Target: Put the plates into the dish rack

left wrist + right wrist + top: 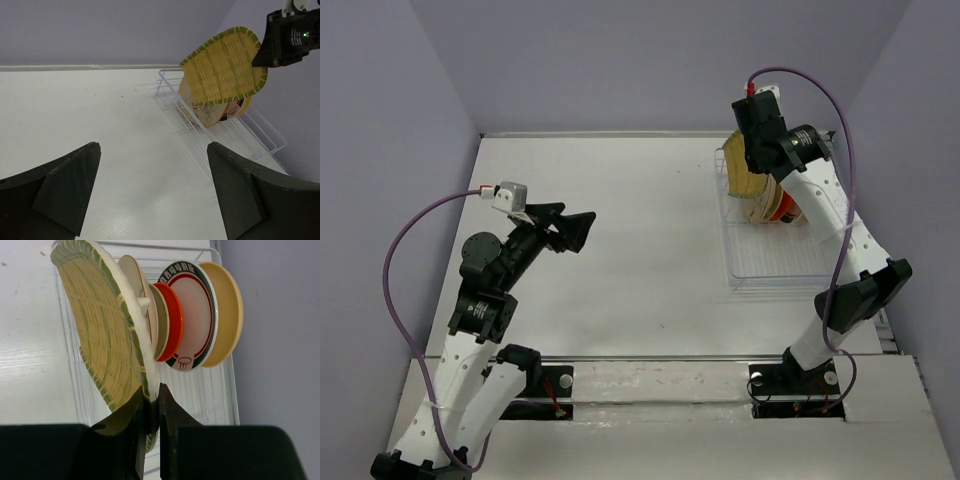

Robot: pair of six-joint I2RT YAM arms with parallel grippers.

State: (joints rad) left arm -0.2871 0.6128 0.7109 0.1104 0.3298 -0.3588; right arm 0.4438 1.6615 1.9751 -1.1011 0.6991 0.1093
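Observation:
The yellow ridged-edge plate needs to go down into the rack (740, 205) next with my right gripper, beside the cream patterned plate, because the rack's side toward the open table is empty.
My right gripper (152, 392) is shut on the rim of the yellow ridged-edge plate (100, 330) and holds it on edge above the far end of the clear dish rack (210, 395). Standing in the rack behind it are the cream patterned plate (135, 275), the small tan plate (161, 325), the orange-red plate (172, 320), the white plate with green-and-red rim (192, 315) and the large tan plate (227, 310). In the top view the right gripper (752, 160) is over the rack (775, 250). My left gripper (575, 230) is open and empty, well left of the rack.
The rack stands by the right wall, near the table's far right corner. Its near half (260, 135) holds no plates. The white table (620, 260) stretches between the two arms. Grey walls close in the back and both sides.

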